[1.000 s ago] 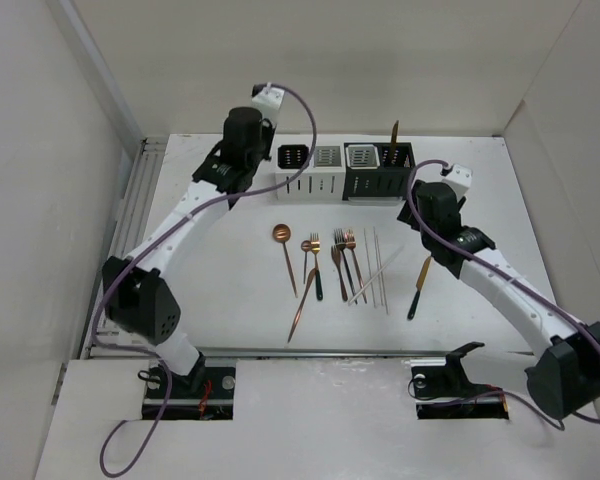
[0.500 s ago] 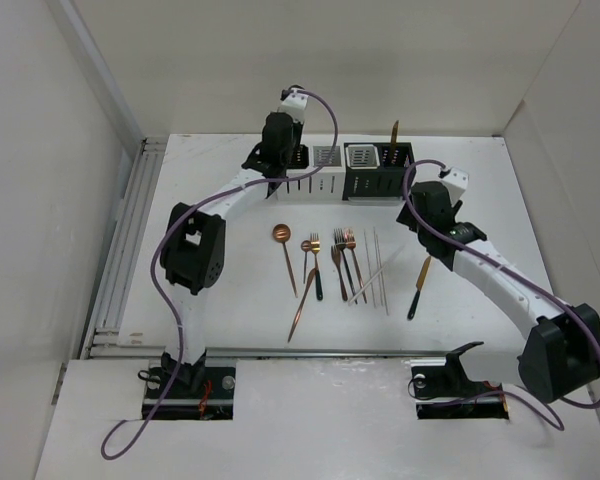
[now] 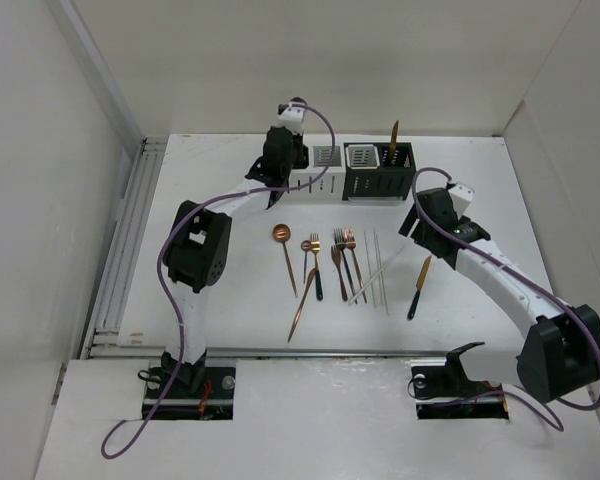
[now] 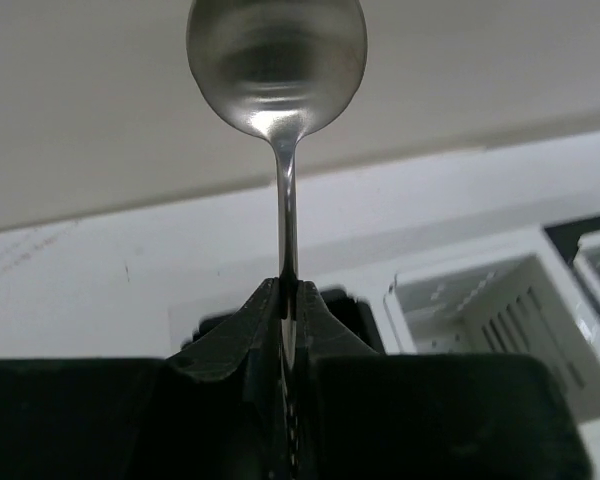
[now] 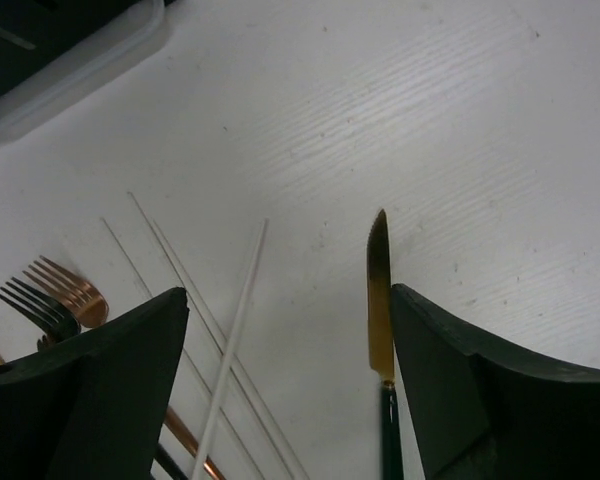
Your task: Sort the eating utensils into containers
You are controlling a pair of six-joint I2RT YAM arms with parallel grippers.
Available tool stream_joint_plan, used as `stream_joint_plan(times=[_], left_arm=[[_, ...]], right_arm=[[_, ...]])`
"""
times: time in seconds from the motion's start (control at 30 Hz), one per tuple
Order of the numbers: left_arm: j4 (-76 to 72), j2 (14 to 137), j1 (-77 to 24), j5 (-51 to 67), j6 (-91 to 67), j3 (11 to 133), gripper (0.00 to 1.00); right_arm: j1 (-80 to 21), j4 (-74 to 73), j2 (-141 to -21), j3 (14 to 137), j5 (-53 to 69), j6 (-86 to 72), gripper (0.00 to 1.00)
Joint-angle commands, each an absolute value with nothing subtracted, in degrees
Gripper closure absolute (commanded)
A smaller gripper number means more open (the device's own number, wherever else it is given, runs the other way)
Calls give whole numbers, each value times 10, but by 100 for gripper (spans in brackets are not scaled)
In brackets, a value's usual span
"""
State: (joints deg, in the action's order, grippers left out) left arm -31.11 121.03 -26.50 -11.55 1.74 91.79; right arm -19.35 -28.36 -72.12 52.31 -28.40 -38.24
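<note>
The right gripper lowers and draws back next onto the loose knife's dark handle, which lies nearer my base.
My left gripper (image 4: 288,290) is shut on the handle of a spoon (image 4: 277,60), held upright with its bowl up. In the top view it (image 3: 283,150) hangs over the left end of the row of containers (image 3: 345,185). A white-sided container (image 4: 480,310) shows just right of the fingers. My right gripper (image 5: 288,295) is open and empty above the table, with a gold-bladed dark-handled knife (image 5: 378,300) by its right finger and white chopsticks (image 5: 235,330) between the fingers. Copper forks (image 5: 65,295) lie to the left. Spoons, forks and chopsticks (image 3: 340,265) lie in a row mid-table.
A gold knife (image 3: 393,135) stands in the rightmost black container. The loose knife (image 3: 418,285) lies right of the chopsticks. White walls close the table on the left, back and right. A metal rail (image 3: 130,230) runs along the left edge.
My left arm swung right and forward, carrying the spoon from left of the row to over the leftmost container. My right gripper drew back slightly from the containers toward the knife.
</note>
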Motion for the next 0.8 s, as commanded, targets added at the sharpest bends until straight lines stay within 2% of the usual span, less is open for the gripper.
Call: stream_joint_plan(times=[0.0,0.07,0.13,0.27,0.43,0.53,0.77], left_arm=[[-351,1193,-261,-98,-10,875,94],[-351,1187,-261,-98,-17,859,87],[-351,1187,-261,-98,-24,843,74],[-335,1170,-256,-84,-29,843,55],[-180,1151,-250,-110,-47,933,51],[-122,1129,-244,-116,-61,954,49],[-12,1052,-220,-96,-74,916,48]], right_arm=[[-181,-343,-715,524,-260,-423,14],[-181,-390,-724,531,-253,-430,9],[-173,-407,-731,531,-214,-430,7],[-166,-415,-765,500,-128,-399,9],[-166,-425,-804,459,-92,-412,15],[-166,-419,-810,439,-74,-424,27],[-166,-432,-845,444,-69,-441,30]])
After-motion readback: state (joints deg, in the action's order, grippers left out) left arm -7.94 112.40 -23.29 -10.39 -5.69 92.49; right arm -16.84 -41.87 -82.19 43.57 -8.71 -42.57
